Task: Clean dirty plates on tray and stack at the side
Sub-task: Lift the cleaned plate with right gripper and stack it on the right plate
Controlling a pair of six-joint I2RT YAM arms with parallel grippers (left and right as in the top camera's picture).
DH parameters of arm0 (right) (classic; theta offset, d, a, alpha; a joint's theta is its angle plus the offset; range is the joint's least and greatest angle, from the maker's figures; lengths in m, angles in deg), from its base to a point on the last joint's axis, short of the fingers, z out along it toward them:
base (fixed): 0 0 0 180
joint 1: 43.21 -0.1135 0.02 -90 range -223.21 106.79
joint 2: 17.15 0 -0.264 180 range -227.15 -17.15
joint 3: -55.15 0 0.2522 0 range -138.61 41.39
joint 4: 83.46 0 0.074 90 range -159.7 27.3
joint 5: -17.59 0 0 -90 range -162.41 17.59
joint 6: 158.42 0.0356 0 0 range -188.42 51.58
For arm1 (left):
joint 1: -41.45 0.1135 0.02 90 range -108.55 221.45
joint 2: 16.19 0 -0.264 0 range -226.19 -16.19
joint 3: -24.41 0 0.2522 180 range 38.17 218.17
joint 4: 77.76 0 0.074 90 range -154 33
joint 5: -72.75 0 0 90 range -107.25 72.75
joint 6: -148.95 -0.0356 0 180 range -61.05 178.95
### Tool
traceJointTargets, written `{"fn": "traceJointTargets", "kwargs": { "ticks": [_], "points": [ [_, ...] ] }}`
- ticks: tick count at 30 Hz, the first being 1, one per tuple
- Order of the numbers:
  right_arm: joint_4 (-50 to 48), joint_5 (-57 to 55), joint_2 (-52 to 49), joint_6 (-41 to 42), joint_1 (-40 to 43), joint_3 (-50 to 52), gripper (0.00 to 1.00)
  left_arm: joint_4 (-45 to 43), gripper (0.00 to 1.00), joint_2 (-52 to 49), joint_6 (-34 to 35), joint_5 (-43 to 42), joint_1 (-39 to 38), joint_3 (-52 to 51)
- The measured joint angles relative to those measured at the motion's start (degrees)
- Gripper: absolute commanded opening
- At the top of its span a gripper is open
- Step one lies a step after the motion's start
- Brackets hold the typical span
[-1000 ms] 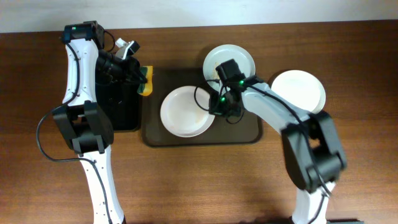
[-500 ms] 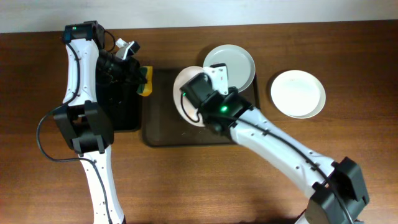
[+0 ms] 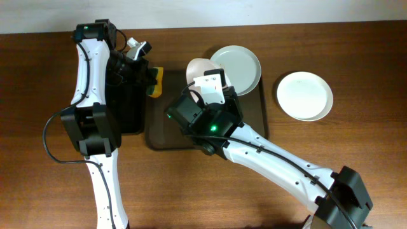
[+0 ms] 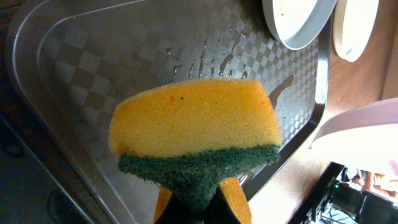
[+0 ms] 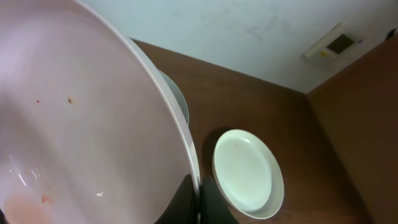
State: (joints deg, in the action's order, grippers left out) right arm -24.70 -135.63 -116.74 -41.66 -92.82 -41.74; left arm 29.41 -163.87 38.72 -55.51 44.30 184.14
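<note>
My right gripper moves past the tray and down next and releases its plate flat onto the plain white plate, since that one already lies clean at the side.
My right gripper [image 5: 200,200] is shut on the rim of a white plate [image 5: 81,124] with orange smears. It holds the plate tilted up above the dark brown tray [image 3: 166,135]; the plate also shows in the overhead view [image 3: 197,69]. A second plate [image 3: 240,65] with orange specks sits at the tray's far right corner. A third plate [image 3: 305,95], plain white, lies on the table right of the tray. My left gripper [image 4: 199,210] is shut on a yellow and green sponge [image 4: 194,124], held over the tray's left edge, also in the overhead view [image 3: 154,81].
A smaller black tray [image 3: 130,111] lies left of the brown tray, under my left arm. My right arm [image 3: 267,159] crosses the tray's near edge. Water drops mark the tray floor [image 4: 205,53].
My right gripper lifted the plate off the tray's middle and tipped it up, moving it toward the far side. My left gripper shifted a little right with the sponge.
</note>
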Motion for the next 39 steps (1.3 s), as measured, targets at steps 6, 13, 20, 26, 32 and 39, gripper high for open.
{"fn": "traceJointTargets", "kwargs": {
  "ticks": [6, 13, 20, 26, 32, 39],
  "points": [
    [-0.15, -9.01, 0.00, 0.00, -0.46, 0.00, 0.04, 0.00, 0.01, 0.00, 0.00, 0.44, 0.00, 0.00],
    [-3.50, -20.90, 0.00, -0.02, -4.81, 0.00, 0.04, -0.20, 0.01, 0.00, 0.00, 0.76, 0.00, 0.00],
    [-4.72, -23.08, 0.00, -0.04, -6.05, 0.00, 0.04, -0.22, 0.01, 0.00, 0.00, 0.81, 0.00, 0.00],
    [-1.49, -1.14, 0.00, -0.04, 0.74, -0.02, 0.04, -0.20, 0.01, 0.00, 0.00, 0.81, 0.00, 0.00],
    [4.20, 34.45, 1.95, 0.04, 16.70, 0.00, 0.04, -0.20, 0.01, 0.00, 0.00, 0.81, 0.00, 0.00],
    [9.49, 61.53, 4.13, -0.66, 44.28, 0.00, 0.04, -0.22, 0.01, 0.00, 0.00, 0.83, 0.00, 0.00]
  ]
}}
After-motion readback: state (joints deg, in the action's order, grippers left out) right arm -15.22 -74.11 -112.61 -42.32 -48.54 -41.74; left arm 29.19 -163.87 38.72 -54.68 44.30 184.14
